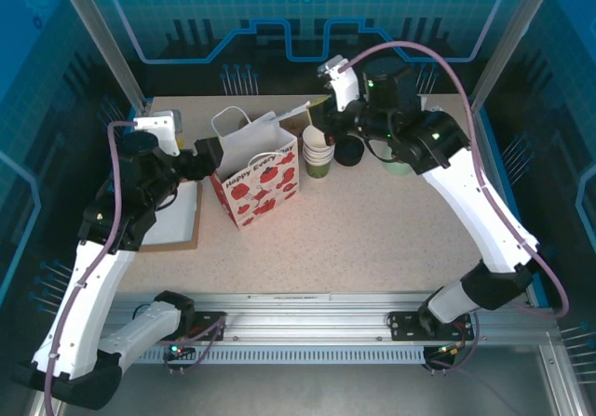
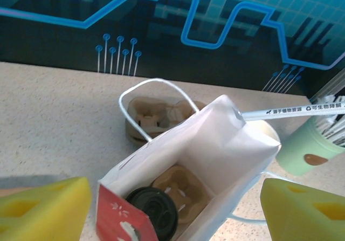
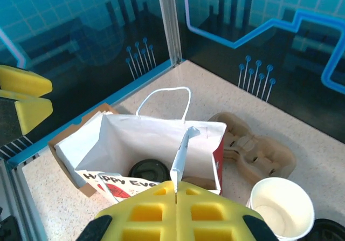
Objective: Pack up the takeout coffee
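Next, my right gripper moves toward the bag's open mouth point(image 3: 153, 146) and releases the paper-wrapped straw point(image 3: 182, 152) over it, because only the straw's far end reaches past the bag's rim.
The takeout coffee point(image 2: 153, 209) stands inside an open white paper bag point(image 2: 229, 144) with red apple prints. Its round black lid point(image 3: 148, 170) shows beside an empty socket of a brown pulp carrier point(image 2: 188, 190) on the bag's floor. My left gripper point(image 2: 172, 219) is open, its yellow fingers point(image 2: 43, 208) set wide on either side of the bag's near end without touching it. My right gripper point(image 3: 176, 184) is shut on a paper-wrapped straw point(image 3: 182, 152), whose far end reaches over the bag's mouth. From above, the bag point(image 1: 253, 169) stands between the left gripper point(image 1: 212, 151) and the right gripper point(image 1: 324, 111).
Stacked pulp carriers point(image 3: 259, 149) lie just behind the bag. A stack of lidless cups point(image 1: 318, 151) and a loose black lid point(image 1: 349, 151) stand to its right. A pale-green holder of wrapped straws point(image 2: 304, 152) is further right. A flat board point(image 1: 177, 216) lies left.
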You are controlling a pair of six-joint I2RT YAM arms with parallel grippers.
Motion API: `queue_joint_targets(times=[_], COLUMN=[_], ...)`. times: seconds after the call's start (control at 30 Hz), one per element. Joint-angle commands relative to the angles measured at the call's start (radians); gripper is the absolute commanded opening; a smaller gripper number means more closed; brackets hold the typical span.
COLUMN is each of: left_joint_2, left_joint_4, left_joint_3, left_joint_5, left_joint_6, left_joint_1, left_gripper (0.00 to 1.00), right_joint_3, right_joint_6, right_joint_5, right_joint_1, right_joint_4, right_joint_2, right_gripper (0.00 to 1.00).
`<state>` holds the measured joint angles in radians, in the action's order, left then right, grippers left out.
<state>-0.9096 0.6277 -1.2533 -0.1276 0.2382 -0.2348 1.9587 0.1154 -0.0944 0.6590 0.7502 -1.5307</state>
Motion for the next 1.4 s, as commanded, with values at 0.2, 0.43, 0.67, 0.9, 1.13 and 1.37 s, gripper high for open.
queue_joint_targets(times=[0.2,0.43,0.67,0.9,1.13,1.37], left_joint_2=[0.004,-0.008,-0.032,-0.063,-0.182,-0.388], left_joint_4=[0.010,0.035,0.054,0.056,0.065,0.069], left_joint_3=[0.022,0.034,0.079,0.190,0.292,0.283], left_joint_5=[-0.019,-0.057,-0.004,0.077,0.177,0.183], left_joint_6=[0.018,0.043,0.090,0.144,0.146,0.137], left_joint_1=[0.019,0.073,0.205,0.389,0.614,0.654], left_gripper=[0.84,0.83,0.82,0.79,0.74,0.70], right_joint_3=[0.059,0.140,0.162,0.134,-0.187,-0.444], right_joint_6=[-0.003,0.004,0.003,0.021,0.046,0.021], right_joint_5=[-0.030,-0.060,-0.077,-0.108,-0.043,0.040], right_joint_1=[0.017,0.020,0.014,-0.016,-0.037,-0.057], right_joint_4=[0.051,0.079,0.081,0.038,-0.183,-0.318], right_joint_2=[-0.158,-0.316,-0.364,-0.273,-0.011,0.183], right_gripper=[0.00,0.05,0.30,0.47,0.61,0.67])
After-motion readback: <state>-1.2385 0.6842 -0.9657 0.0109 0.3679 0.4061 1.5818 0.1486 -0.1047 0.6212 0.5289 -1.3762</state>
